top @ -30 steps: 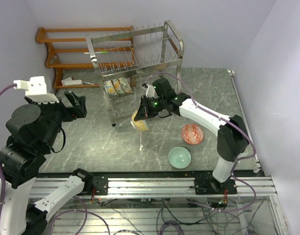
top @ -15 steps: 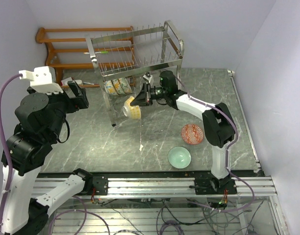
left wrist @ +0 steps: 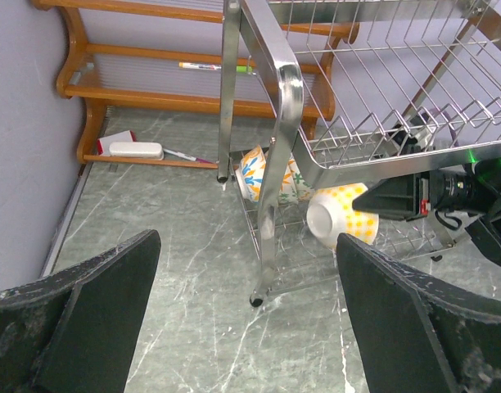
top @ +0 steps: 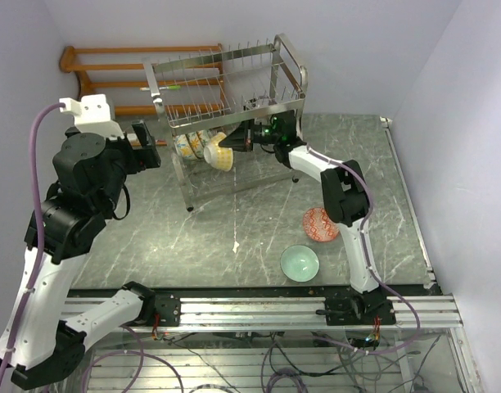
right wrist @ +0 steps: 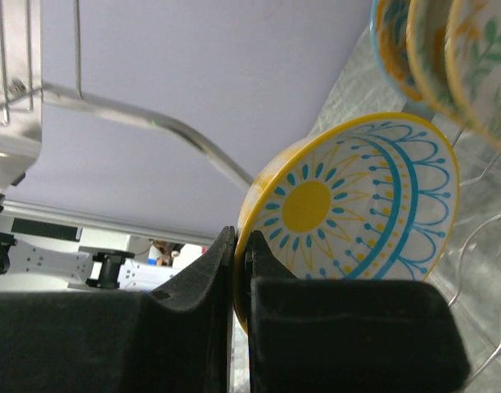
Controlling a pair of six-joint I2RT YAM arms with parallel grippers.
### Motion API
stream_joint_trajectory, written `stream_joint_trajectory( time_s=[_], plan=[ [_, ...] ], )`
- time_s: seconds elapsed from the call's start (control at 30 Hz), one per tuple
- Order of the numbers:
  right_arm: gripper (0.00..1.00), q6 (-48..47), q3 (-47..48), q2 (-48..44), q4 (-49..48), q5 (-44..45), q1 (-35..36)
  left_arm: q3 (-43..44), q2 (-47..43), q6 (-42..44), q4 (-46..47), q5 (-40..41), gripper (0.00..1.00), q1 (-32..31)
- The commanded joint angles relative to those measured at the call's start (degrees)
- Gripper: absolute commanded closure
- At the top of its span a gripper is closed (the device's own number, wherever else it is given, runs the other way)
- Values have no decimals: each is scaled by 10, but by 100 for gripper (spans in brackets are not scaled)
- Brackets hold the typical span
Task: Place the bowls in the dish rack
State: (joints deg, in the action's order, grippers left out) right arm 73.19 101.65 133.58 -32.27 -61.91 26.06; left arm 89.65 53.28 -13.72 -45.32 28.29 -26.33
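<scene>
The right gripper moves outward with a turn in beside the standing floral bowls next and releases its bowl, since it hangs short of their row.
My right gripper (top: pixel 238 140) is shut on the rim of a yellow floral bowl (top: pixel 219 151), held on its side inside the lower tier of the steel dish rack (top: pixel 226 82). In the right wrist view the bowl (right wrist: pixel 357 205) shows a sun pattern, pinched at the rim by my gripper (right wrist: pixel 244 270). Floral bowls (top: pixel 193 145) stand upright in the lower tier beside it. The held bowl (left wrist: pixel 340 217) and racked bowls (left wrist: pixel 271 176) also show in the left wrist view. A red-patterned bowl (top: pixel 322 223) and a mint green bowl (top: pixel 300 263) lie on the table. My left gripper (left wrist: pixel 246 327) is open and empty, raised left of the rack.
An orange-brown wooden shelf rack (top: pixel 111 82) stands at the back left with small items on its bottom shelf (left wrist: pixel 136 150). The steel rack's legs (left wrist: pixel 267 229) stand on the grey marble table (top: pixel 193 237). Walls close in at left and right.
My right gripper has carried the yellow bowl from above the table up and back into the rack's lower tier. My left arm has shifted level toward the rack.
</scene>
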Motion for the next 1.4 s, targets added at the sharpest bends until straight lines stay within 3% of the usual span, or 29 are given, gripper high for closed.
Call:
stream_joint_trajectory(
  time_s=[0.0, 0.2, 0.37, 0.9, 1.37],
  plan=[
    [100, 45, 81, 35, -72, -1, -16, 13, 7, 11, 29, 3, 0, 4],
    [100, 3, 134, 59, -23, 12, -26, 6, 12, 16, 39, 2, 1, 4],
    [100, 14, 136, 65, -65, 34, -34, -1, 12, 18, 44, 1, 1, 4],
    [100, -54, 138, 78, -74, 187, -37, -12, 9, 12, 35, -5, 1, 4],
    [100, 27, 144, 142, -144, 236, -39, -18, 25, 18, 40, -16, 1, 4]
  ],
)
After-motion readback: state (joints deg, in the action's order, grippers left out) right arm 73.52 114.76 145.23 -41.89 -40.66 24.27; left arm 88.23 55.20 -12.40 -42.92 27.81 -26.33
